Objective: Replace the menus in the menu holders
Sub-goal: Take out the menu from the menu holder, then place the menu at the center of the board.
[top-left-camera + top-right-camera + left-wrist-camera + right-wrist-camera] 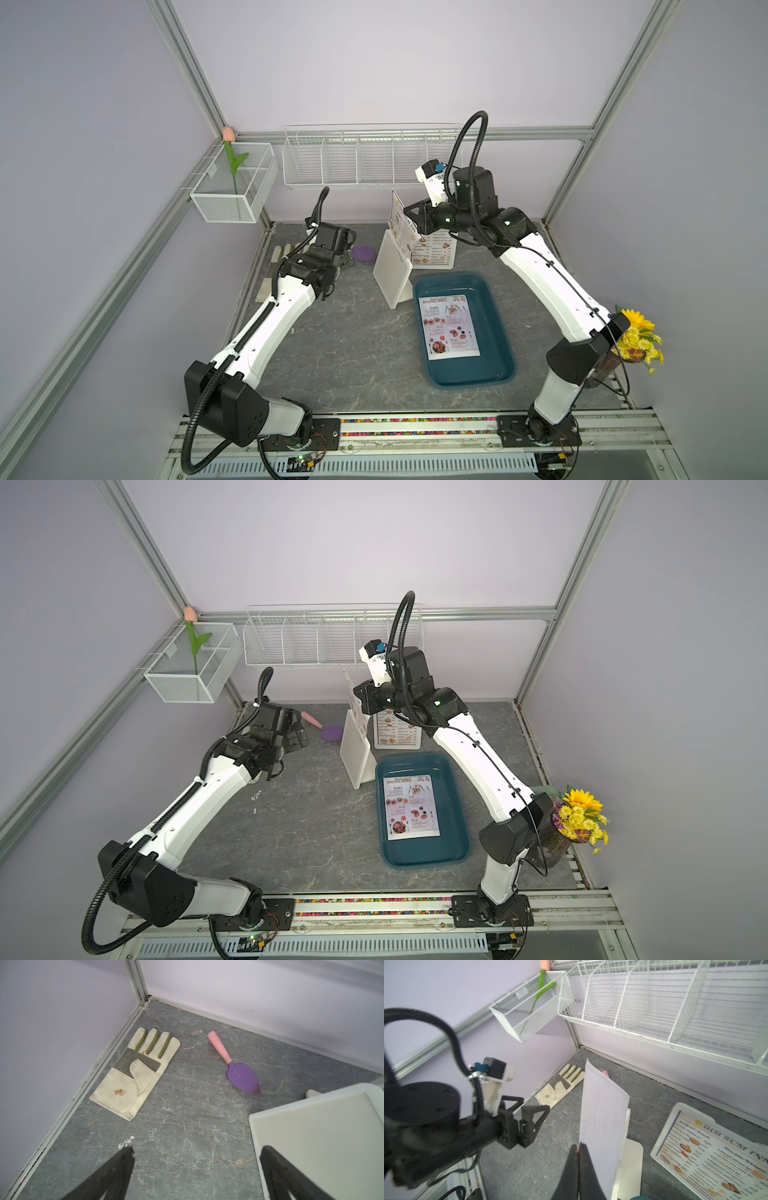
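The bare tabletop is below and back of my right gripper, so my right gripper will next move back and down past the near holder to release the menu.
My right gripper [409,212] [579,1146] is shut on the edge of a white menu [401,220] with a yellow logo, whose blank back [602,1109] shows in the right wrist view. The sheet stands upright above the near white menu holder [392,272] [632,1159], its lower edge at the holder's top. Behind it, a second menu holder [436,251] [708,1153] carries a "DIM SUM INN" menu. "SPECIAL MENU" sheets [449,326] lie in the teal tray [496,332]. My left gripper [345,251] [197,1150] hangs open and empty left of the near holder [324,1136].
A work glove [135,1076] and a purple trowel with a pink handle [243,1076] lie at the back left corner. Wire baskets [361,160] hang on the back wall. A mesh box with a tulip [232,183] hangs at left. A vase of yellow flowers [638,336] stands at right.
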Robot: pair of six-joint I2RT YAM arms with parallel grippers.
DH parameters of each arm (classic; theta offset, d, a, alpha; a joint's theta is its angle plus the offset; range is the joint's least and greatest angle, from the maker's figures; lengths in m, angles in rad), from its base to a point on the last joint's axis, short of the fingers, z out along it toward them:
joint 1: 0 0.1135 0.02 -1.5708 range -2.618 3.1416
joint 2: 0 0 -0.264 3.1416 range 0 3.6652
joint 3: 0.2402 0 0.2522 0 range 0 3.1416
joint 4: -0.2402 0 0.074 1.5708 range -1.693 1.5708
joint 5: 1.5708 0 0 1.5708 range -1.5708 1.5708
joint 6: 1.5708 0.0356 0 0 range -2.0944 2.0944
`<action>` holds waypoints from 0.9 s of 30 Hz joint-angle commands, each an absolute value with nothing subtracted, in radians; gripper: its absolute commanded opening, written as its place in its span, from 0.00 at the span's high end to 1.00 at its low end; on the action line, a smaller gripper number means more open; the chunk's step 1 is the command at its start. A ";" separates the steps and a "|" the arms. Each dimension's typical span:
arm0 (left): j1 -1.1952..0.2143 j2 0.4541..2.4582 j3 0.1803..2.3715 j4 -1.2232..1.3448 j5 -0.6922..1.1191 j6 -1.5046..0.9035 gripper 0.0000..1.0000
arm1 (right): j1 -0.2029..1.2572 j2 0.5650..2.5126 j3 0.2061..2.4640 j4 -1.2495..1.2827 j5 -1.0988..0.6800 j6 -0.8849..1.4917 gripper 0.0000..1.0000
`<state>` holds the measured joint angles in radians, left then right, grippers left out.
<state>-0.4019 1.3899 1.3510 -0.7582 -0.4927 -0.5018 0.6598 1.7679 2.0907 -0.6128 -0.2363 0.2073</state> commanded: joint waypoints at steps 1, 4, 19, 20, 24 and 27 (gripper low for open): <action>-0.361 1.374 1.397 -0.800 -0.479 -0.491 0.02 | 0.720 1.731 2.096 -0.608 -0.299 0.160 0.94; -0.323 1.377 1.401 -0.806 -0.462 -0.501 0.02 | 0.774 1.720 2.077 -0.593 -0.344 0.165 0.94; -0.173 1.357 1.425 -0.870 -0.460 -0.497 0.02 | 0.920 1.622 1.777 -0.373 -0.485 0.229 0.94; -0.173 1.354 1.424 -0.874 -0.459 -0.496 0.02 | 0.908 1.636 1.770 -0.375 -0.488 0.230 0.94; -0.173 1.328 1.418 -0.890 -0.452 -0.483 0.02 | 0.862 1.761 1.763 -0.415 -0.475 0.162 0.94; -0.173 1.292 1.390 -0.875 -0.405 -0.458 0.02 | 0.862 1.921 1.843 -0.494 -0.457 0.014 0.94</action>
